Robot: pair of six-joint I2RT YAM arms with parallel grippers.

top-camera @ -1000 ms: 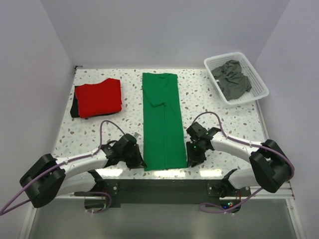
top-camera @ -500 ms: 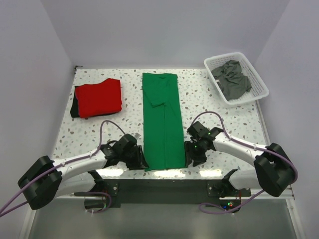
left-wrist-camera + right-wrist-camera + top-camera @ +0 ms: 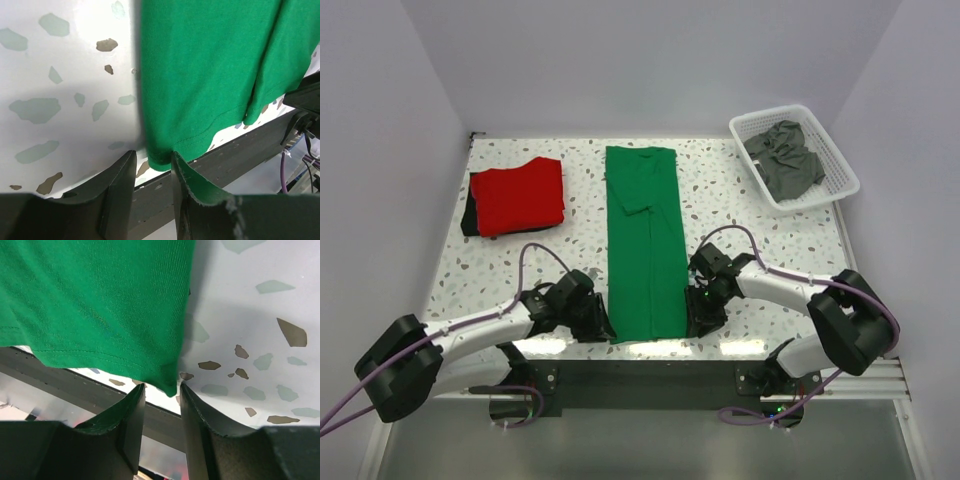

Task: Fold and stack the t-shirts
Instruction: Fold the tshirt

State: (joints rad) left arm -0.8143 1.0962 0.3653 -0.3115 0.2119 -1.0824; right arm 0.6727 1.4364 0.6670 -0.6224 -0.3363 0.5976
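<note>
The green t-shirt's near corner (image 3: 615,339) (image 3: 160,161) already lies between the fingers of my left gripper, so the gripper needs to stay low at the table's near edge and close them on that corner.
A bright green t-shirt (image 3: 645,240) lies flat as a long narrow strip down the middle of the table, its hem at the near edge. My left gripper (image 3: 603,325) is open at the near left corner. In the left wrist view that corner of the green cloth (image 3: 200,75) sits between the parted fingertips of the left gripper (image 3: 152,160). My right gripper (image 3: 698,320) is open at the near right corner. That corner of the green t-shirt (image 3: 100,300) pokes between the tips of the right gripper (image 3: 162,390). A folded red t-shirt (image 3: 517,195) rests on a dark one (image 3: 469,215) at the back left.
A white lattice basket (image 3: 840,165) at the back right holds crumpled dark grey t-shirts (image 3: 785,160). The speckled table (image 3: 740,190) ends at a dark bar just below both grippers. Cables loop above each wrist.
Both grippers have closed in sideways on the green t-shirt's near corners, the right one more, and their jaws have parted.
</note>
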